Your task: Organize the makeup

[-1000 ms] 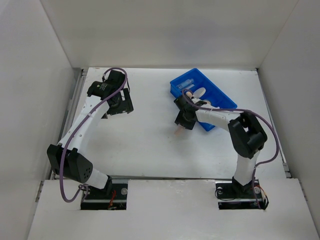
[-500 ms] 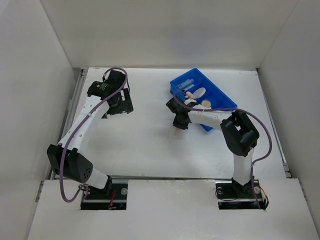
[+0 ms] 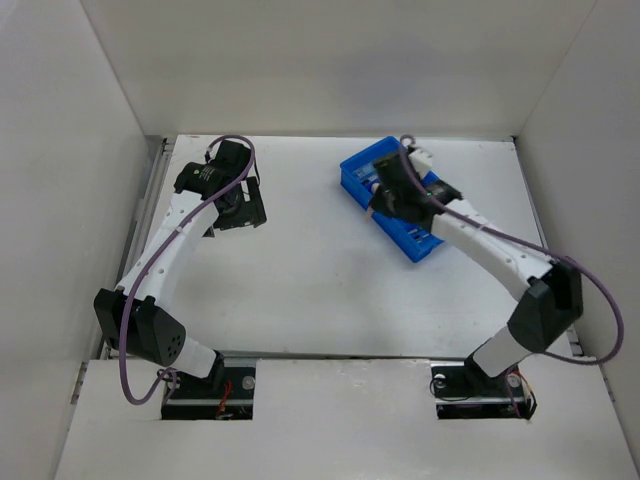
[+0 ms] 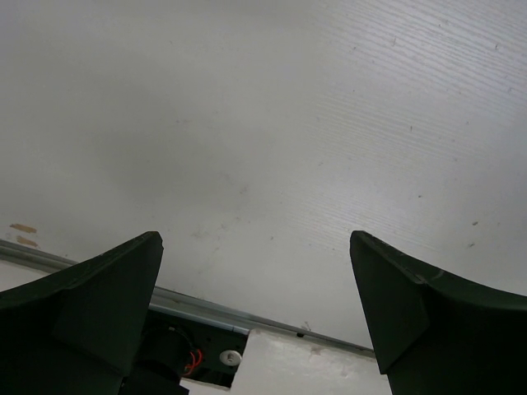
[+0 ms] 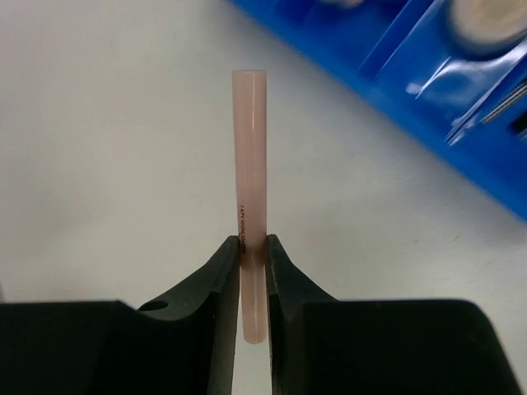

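Observation:
My right gripper moves across the tray (image 3: 417, 246) and down next to release the pencil beside like-shaped thin tools, which lie to the gripper's right in the top view.
My right gripper (image 5: 251, 247) is shut on a thin pink pencil (image 5: 249, 148), which stands upright between the jaws over the white table just left of the blue tray (image 5: 412, 107). In the top view the right gripper (image 3: 376, 197) hangs at the tray's (image 3: 417, 246) left edge. A round beige compact (image 5: 486, 20) and clear tubes (image 5: 449, 78) lie in the tray's compartments. My left gripper (image 4: 255, 247) is open and empty above bare table, at the far left in the top view (image 3: 236, 207).
White walls close in the table on the left, back and right. A metal strip (image 4: 206, 306) runs along the table edge under the left gripper. The right arm's cable (image 3: 590, 300) loops out to the right.
My right arm has lifted off the table beside the tray and swung back over the tray's left edge with the pink pencil. The left arm has not moved.

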Available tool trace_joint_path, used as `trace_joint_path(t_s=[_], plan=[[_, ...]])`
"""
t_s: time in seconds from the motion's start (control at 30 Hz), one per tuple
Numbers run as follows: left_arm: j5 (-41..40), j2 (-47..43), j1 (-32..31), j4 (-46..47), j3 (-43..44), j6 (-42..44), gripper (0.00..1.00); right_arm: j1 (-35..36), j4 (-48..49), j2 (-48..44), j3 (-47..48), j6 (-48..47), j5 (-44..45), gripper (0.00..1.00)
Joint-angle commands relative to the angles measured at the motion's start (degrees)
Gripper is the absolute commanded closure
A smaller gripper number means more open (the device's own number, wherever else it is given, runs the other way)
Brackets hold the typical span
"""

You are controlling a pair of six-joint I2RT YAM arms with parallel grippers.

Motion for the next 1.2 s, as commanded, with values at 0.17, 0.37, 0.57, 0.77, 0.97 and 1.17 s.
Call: trace_joint_path(t_s=[0.17,0.37,0.57,0.77,0.97,1.17], plan=[[-1.06,-1.85,0.28,-0.83,0.93,0.68,0.04,-20.5,3.26,-5.76,-6.31,-4.49,-2.81,0.88],[-1.06,-1.85,0.28,-0.3,0.93,0.68,0.04,-29.21,5.28,-2.95,-9.04,-6.16,-4.65,0.88],[-1.06,-0.72,0.28,-0.3,1.46,0.68,0.04,-30.36,5.81,-0.14,-9.75,-6.87,-4.05,0.79],[-0.53,-0.18,0.28,-0.82,2.52,0.68,0.04,-30.36,4.06,-0.65,-7.21,-8.01,-4.04,0.29],[-1.05,-0.18,0.28,-1.35,4.44,0.68,0.04,-30.36,-1.46,-7.59,-2.9,-10.03,3.15,0.0],[-4.39,-3.77,0.28,-0.22,6.47,0.68,0.01,-30.89,-11.57,-14.71,-0.43,-6.96,24.23,0.0]])
